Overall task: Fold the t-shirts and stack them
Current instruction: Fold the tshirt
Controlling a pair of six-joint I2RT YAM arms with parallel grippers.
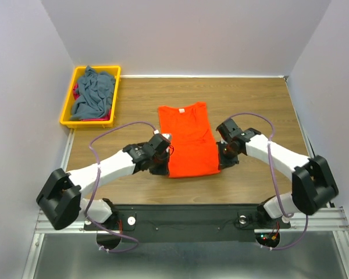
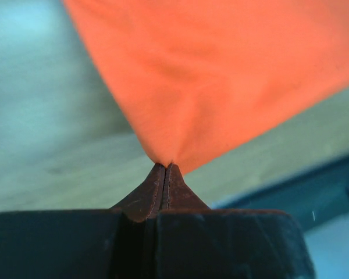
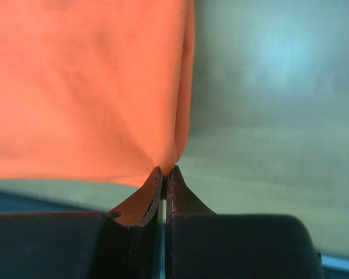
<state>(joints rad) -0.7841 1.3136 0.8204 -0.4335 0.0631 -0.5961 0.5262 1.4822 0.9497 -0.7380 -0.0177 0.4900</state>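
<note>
The right gripper lifts the shirt's pinched corner outward next, lowers it by that shoulder and releases. The shirt's far shoulder (image 1: pixel 201 109) lies outward of the gripper.
The bright orange t-shirt (image 1: pixel 187 139) lies on the wooden table, folded into a narrow upright strip with its neck at the far end. My left gripper (image 1: pixel 166 158) is shut on the shirt's near left corner; in the left wrist view the jaws (image 2: pixel 166 165) pinch the orange cloth (image 2: pixel 221 75). My right gripper (image 1: pixel 221 156) is shut on the near right corner; in the right wrist view the jaws (image 3: pixel 165 170) pinch the orange cloth (image 3: pixel 87 87). The slate grey-blue t-shirt (image 1: pixel 94 93) lies crumpled in the yellow bin, with red cloth (image 1: pixel 75 92) under it.
The yellow bin (image 1: pixel 68 104) stands at the far left corner of the table (image 1: pixel 256 104). White walls close in the left, back and right. The black base rail (image 1: pixel 186 218) runs along the near edge.
</note>
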